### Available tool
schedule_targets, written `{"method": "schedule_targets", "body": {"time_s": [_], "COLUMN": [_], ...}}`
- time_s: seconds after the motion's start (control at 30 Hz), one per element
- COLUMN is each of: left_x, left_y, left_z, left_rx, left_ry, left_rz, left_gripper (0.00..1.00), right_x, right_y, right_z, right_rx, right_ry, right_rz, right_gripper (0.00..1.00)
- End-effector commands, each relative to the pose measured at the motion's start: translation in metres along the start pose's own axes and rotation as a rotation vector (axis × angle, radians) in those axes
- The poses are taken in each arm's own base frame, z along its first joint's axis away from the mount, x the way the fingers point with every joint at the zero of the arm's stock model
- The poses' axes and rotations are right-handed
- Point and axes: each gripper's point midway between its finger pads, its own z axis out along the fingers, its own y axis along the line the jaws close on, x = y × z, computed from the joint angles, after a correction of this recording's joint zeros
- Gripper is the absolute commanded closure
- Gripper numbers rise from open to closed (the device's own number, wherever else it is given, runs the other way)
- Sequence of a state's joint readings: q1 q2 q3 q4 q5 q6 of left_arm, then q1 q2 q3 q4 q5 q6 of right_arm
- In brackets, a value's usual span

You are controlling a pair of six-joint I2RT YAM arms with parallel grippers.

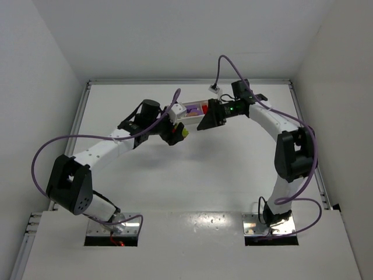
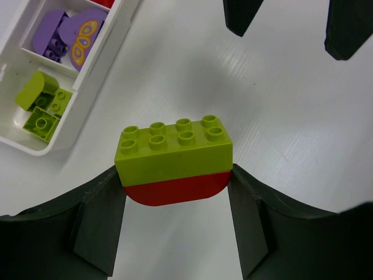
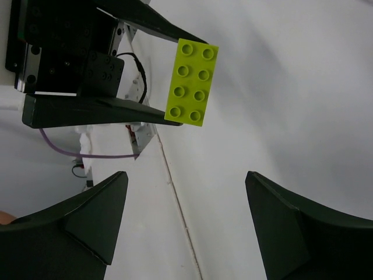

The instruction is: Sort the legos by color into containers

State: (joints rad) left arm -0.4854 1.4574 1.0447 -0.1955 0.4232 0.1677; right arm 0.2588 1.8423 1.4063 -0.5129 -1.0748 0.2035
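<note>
Next, my right gripper moves to the left in the top view onto the lime green lego's long sides, since that lego sits stacked on a red one.
My left gripper is shut on a lime green lego stacked on a red, round-bottomed lego, and holds the pair above the table. In the top view that lime lego shows at the left gripper, just in front of the white tray of containers. My right gripper stands open and holds nothing, pointing at the held lime lego. The tray holds lime green legos in one compartment and purple legos in the one beside it.
The right gripper's fingers hang close beyond the held bricks. A red piece lies in the tray behind the right gripper. White walls enclose the table on the left, back and right.
</note>
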Motion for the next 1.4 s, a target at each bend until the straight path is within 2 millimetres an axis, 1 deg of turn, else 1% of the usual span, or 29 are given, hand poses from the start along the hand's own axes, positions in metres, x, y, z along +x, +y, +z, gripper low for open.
{"method": "schedule_targets", "body": {"time_s": [0.0, 0.07, 0.13, 0.17, 0.23, 0.3, 0.33, 0.37, 0.4, 0.43, 0.47, 0.5, 0.57, 0.6, 0.67, 0.77, 0.8, 0.83, 0.9, 0.93, 0.97, 1.03, 1.07, 1.17, 1.2, 1.23, 1.27, 1.3, 1.37], "left_x": [-0.043, -0.044, -0.047, -0.047, -0.047, -0.051, -0.051, -0.051, -0.051, -0.053, -0.053, -0.053, -0.055, -0.055, -0.056, -0.053, -0.049, -0.051, -0.051, -0.051, -0.047, -0.047, -0.047, -0.042, -0.036, -0.036, -0.032, -0.025, -0.022], "left_y": [0.003, -0.001, -0.007, -0.007, -0.009, -0.011, -0.011, -0.011, -0.013, -0.012, -0.015, -0.015, -0.014, -0.014, -0.016, -0.017, -0.018, -0.019, -0.019, -0.019, -0.02, -0.02, -0.022, -0.022, -0.023, -0.023, -0.025, -0.026, -0.028], "left_z": [-0.011, -0.01, -0.009, -0.009, -0.009, -0.011, -0.011, -0.011, -0.011, -0.011, -0.011, -0.011, -0.011, -0.011, -0.011, -0.013, -0.012, -0.012, -0.012, -0.012, -0.011, -0.011, -0.011, -0.01, -0.008, -0.008, -0.01, -0.008, -0.012], "left_rx": [-0.036, -0.015, 0.005, 0.005, 0.014, 0.021, 0.021, 0.021, 0.03, 0.029, 0.04, 0.04, 0.038, 0.038, 0.048, 0.048, 0.05, 0.057, 0.058, 0.058, 0.06, 0.06, 0.069, 0.071, 0.074, 0.074, 0.075, 0.078, 0.078], "left_ry": [-0.107, -0.112, -0.124, -0.124, -0.126, -0.136, -0.136, -0.136, -0.138, -0.146, -0.148, -0.148, -0.156, -0.156, -0.157, -0.156, -0.147, -0.156, -0.156, -0.156, -0.148, -0.148, -0.15, -0.14, -0.128, -0.128, -0.124, -0.109, -0.112], "left_rz": [0.057, 0.049, 0.05, 0.05, 0.051, 0.055, 0.046, 0.046, 0.047, 0.05, 0.042, 0.042, 0.046, 0.046, 0.037, 0.037, 0.032, 0.037, 0.027, 0.027, 0.024, 0.024, 0.024, 0.019, 0.013, 0.013, 0.002, -0.005, -0.004], "left_gripper": [1.0, 1.0, 1.0, 1.0, 1.0, 1.0, 1.0, 1.0, 1.0, 1.0, 1.0, 1.0, 1.0, 1.0, 1.0, 1.0, 1.0, 1.0, 1.0, 1.0, 1.0, 1.0, 1.0, 1.0, 1.0, 1.0, 1.0, 1.0, 1.0], "right_x": [0.003, 0.0, 0.002, -0.002, -0.005, -0.008, -0.01, -0.015, -0.012, -0.016, -0.014, -0.018, -0.018, -0.019, -0.018, -0.02, -0.019, -0.017, -0.017, -0.017, -0.019, -0.019, -0.019, -0.019, -0.02, -0.023, -0.025, -0.031, -0.039], "right_y": [0.021, 0.021, 0.015, 0.017, 0.015, 0.01, 0.015, 0.011, 0.008, 0.014, 0.01, 0.013, 0.008, 0.011, 0.009, 0.011, 0.008, 0.012, 0.009, 0.009, 0.009, 0.009, 0.009, 0.009, 0.009, 0.005, 0.009, 0.009, 0.003], "right_z": [0.001, 0.005, 0.011, 0.014, 0.016, 0.024, 0.026, 0.028, 0.033, 0.036, 0.038, 0.041, 0.044, 0.047, 0.053, 0.058, 0.06, 0.063, 0.065, 0.065, 0.065, 0.065, 0.065, 0.065, 0.066, 0.061, 0.059, 0.051, 0.039], "right_rx": [-0.035, -0.031, -0.024, -0.022, -0.023, -0.019, -0.026, -0.014, -0.01, -0.017, -0.016, -0.015, -0.014, -0.012, -0.018, -0.024, -0.024, -0.03, -0.03, -0.03, -0.031, -0.031, -0.031, -0.031, -0.032, -0.025, -0.026, -0.019, -0.002], "right_ry": [0.012, 0.006, 0.013, 0.01, 0.006, 0.005, 0.008, 0.0, 0.011, 0.008, 0.014, 0.01, 0.016, 0.017, 0.025, 0.027, 0.027, 0.035, 0.035, 0.035, 0.03, 0.029, 0.029, 0.029, 0.025, 0.015, 0.008, -0.01, -0.042], "right_rz": [-0.054, -0.08, -0.059, -0.083, -0.067, -0.068, -0.067, -0.077, -0.072, -0.08, -0.07, -0.083, -0.074, -0.085, -0.09, -0.082, -0.082, -0.077, -0.077, -0.077, -0.086, -0.086, -0.086, -0.086, -0.094, -0.089, -0.101, -0.106, -0.11], "right_gripper": [0.18, 0.18, 0.18, 0.18, 0.18, 0.18, 0.18, 0.18, 0.18, 0.18, 0.18, 0.18, 0.18, 0.18, 0.18, 0.18, 0.21, 0.36, 0.56, 0.69, 0.74, 0.81, 0.88, 1.0, 1.0, 1.0, 1.0, 1.0, 1.0]}}
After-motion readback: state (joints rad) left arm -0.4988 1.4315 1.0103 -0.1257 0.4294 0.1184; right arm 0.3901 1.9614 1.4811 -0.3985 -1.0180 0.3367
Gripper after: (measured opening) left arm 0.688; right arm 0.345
